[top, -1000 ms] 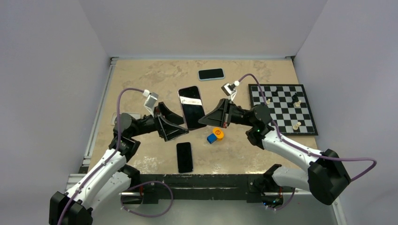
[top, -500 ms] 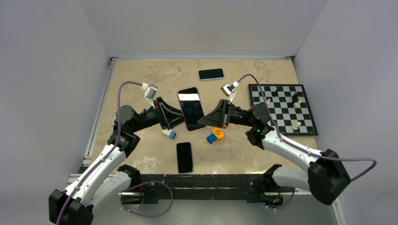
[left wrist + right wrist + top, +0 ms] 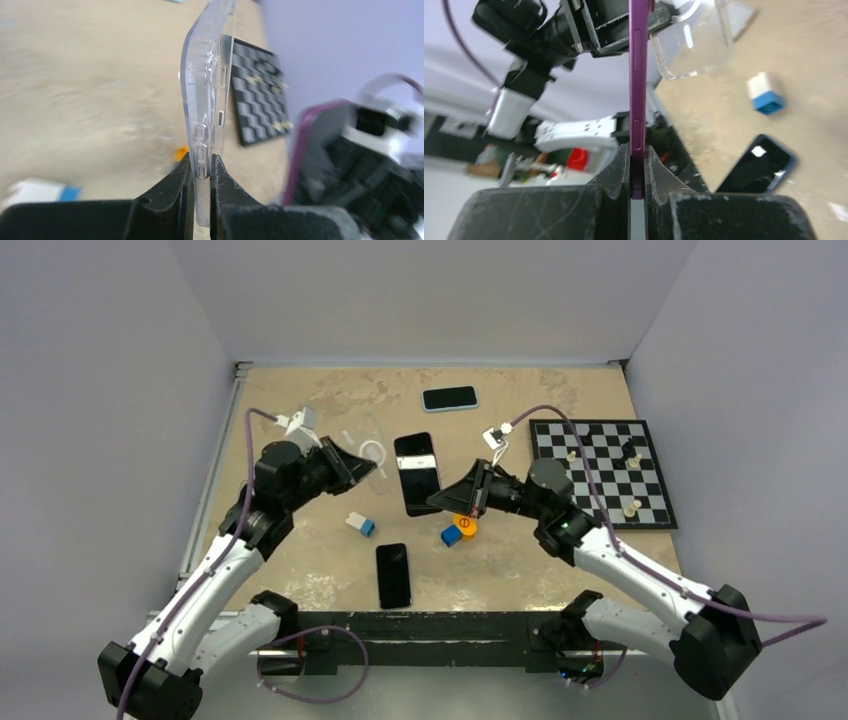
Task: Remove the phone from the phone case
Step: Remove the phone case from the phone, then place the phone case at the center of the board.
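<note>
The tabletop by the wall lies below my left gripper and to the left in the top view, so next I will lower the gripper that way and release the case.
The phone (image 3: 417, 472), black-screened with a purple edge (image 3: 639, 60), hangs tilted above the table's middle, and my right gripper (image 3: 452, 498) (image 3: 637, 152) is shut on its lower end. The clear phone case (image 3: 368, 452) (image 3: 207, 75) is off the phone and a little to its left, held in the air. My left gripper (image 3: 348, 464) (image 3: 201, 162) is shut on the case's edge. In the right wrist view the empty case (image 3: 696, 45) shows beyond the phone, apart from it.
A black phone (image 3: 393, 575) lies flat near the front. A blue-and-white block (image 3: 361, 525), a blue cube (image 3: 451, 536) and an orange disc (image 3: 466, 524) sit under the arms. A blue-cased phone (image 3: 450, 398) lies at the back; a chessboard (image 3: 600, 470) with pieces is at the right.
My left gripper closed on the clear case and drew it left, off the phone. The right gripper kept its hold and carried the phone slightly right and down.
</note>
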Robot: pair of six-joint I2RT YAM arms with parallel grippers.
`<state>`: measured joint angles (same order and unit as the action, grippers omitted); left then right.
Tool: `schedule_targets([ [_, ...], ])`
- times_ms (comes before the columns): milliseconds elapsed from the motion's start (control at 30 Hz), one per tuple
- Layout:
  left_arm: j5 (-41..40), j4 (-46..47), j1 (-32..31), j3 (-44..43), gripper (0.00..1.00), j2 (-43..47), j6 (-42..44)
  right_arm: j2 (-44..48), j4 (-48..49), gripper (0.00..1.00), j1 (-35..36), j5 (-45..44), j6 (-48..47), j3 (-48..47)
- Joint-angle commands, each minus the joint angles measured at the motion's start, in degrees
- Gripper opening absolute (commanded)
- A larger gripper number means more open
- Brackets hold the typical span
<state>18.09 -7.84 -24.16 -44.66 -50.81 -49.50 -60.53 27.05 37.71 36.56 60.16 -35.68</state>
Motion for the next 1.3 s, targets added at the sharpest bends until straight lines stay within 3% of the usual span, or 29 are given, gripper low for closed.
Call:
schedule_targets([
  [0, -32.52, -21.97, 2.27, 0.79, 0.00, 5.28, -7.53, 8.98, -19.82, 0.00, -0.06, -18.45, -14.42, -5.49],
  [133, -39.91, -26.20, 5.53, 1.93, 0.00, 6.99, -12.58, 13.27, -24.82, 0.00, -0.12, -24.14, -17.98, -5.94],
  [333, -43.86, -28.64, 17.45, 2.28, 0.00, 6.33, -18.19, 14.05, -24.63, 0.00, -0.11, -22.93, -17.98, -4.99],
  [433, -42.13, -21.38, 20.52, 3.04, 0.00, 4.03, -18.14, 13.79, -23.11, 0.00, -0.16, -21.58, -17.40, -3.99],
  [600, -29.66, -9.79, 26.30, 2.26, 0.00, -8.35, -22.68, 14.42, -22.49, 0.00, -0.15, -20.61, -17.10, -3.34],
  [700, -24.95, 3.02, 28.82, 4.78, 0.00, -14.25, -26.20, 16.24, -23.30, 0.00, -0.11, -20.58, -17.41, -3.34],
  [867, -25.67, 18.76, 30.27, 4.58, 0.00, -22.67, -27.87, 17.69, -26.32, 0.00, -0.17, -19.38, -20.77, -3.96],
  [967, -25.23, 19.69, 31.52, 2.98, 0.00, -28.77, -30.33, 14.53, -38.64, 0.00, -0.18, -18.06, -31.96, -9.66],
  [1067, -27.91, 22.90, 31.79, 3.85, 0.00, -32.42, -31.01, 13.48, -49.56, 0.00, -0.15, -23.90, -38.03, -13.65],
  [1267, -28.56, 31.03, 33.47, 6.00, 0.05, -37.67, -31.00, 18.55, -47.62, 0.00, -0.12, -20.57, -37.89, -10.03],
])
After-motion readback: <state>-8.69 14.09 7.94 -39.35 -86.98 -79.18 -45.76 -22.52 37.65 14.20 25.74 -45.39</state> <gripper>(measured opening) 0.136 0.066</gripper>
